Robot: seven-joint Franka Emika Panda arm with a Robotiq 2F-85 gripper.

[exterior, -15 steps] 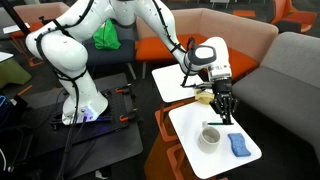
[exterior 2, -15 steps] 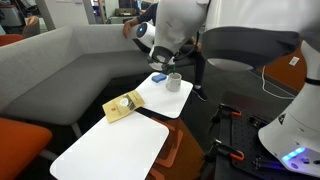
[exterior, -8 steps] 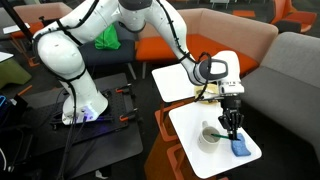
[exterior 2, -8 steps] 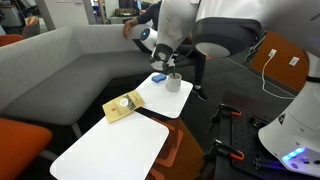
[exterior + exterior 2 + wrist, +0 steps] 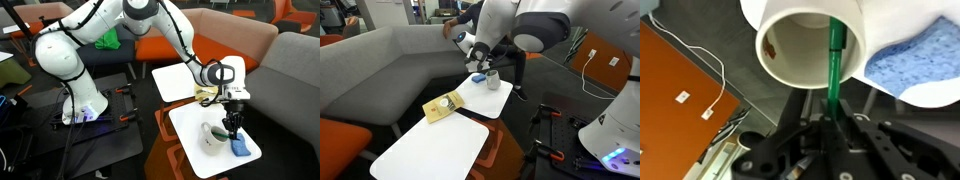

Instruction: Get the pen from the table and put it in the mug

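Note:
I will move the green pen back across the mug's opening (image 5: 215, 129) (image 5: 809, 44) with my gripper next, away from the blue cloth.
The white mug (image 5: 211, 135) stands on the smaller white tabletop (image 5: 200, 160); it also shows in an exterior view (image 5: 494, 82). My gripper (image 5: 232, 124) hangs just above the mug's rim. In the wrist view the gripper (image 5: 830, 118) is shut on the green pen (image 5: 834, 55). The pen points straight out, and its far end lies over the mug's pale inside (image 5: 800, 45). The longer white table (image 5: 430, 150) lies beside it, and no pen shows on it.
A blue cloth (image 5: 240, 147) lies right beside the mug, also in the wrist view (image 5: 910, 65). A yellowish flat thing (image 5: 442, 106) sits at the gap between the two tabletops. Grey sofa backs (image 5: 290, 80) surround the tables. Orange seats lie behind.
My gripper has moved with the pen a little way across to the mug and has come down toward its rim.

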